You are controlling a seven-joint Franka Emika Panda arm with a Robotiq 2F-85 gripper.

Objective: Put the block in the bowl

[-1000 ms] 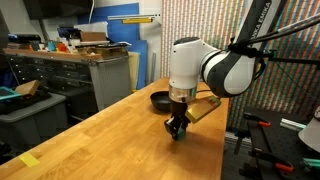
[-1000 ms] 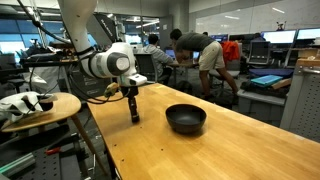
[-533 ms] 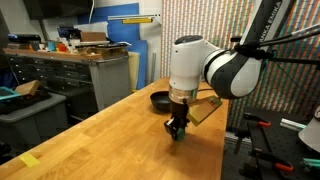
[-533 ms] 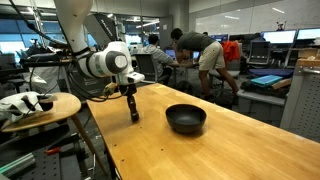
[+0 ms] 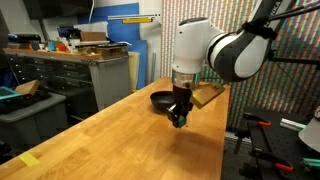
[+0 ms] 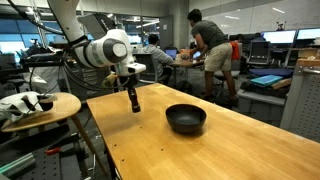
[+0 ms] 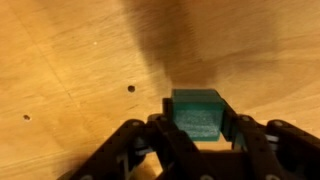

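Next, my gripper lifts the green block across to the black bowl, then lowers the block inside.
My gripper is shut on the small green block, which sits between the two black fingers in the wrist view. In both exterior views the gripper hangs a little above the wooden table with the block at its tip. The shallow black bowl stands on the table apart from the gripper; in an exterior view it shows partly behind the arm. The bowl is out of the wrist view.
The wooden table has small holes in its surface. A round side table with a white object stands beside it. People work at desks behind. A workbench stands at the back.
The gripper has lifted up from the table with the green block in it and moved slightly toward the bowl. A person in the background has straightened up.
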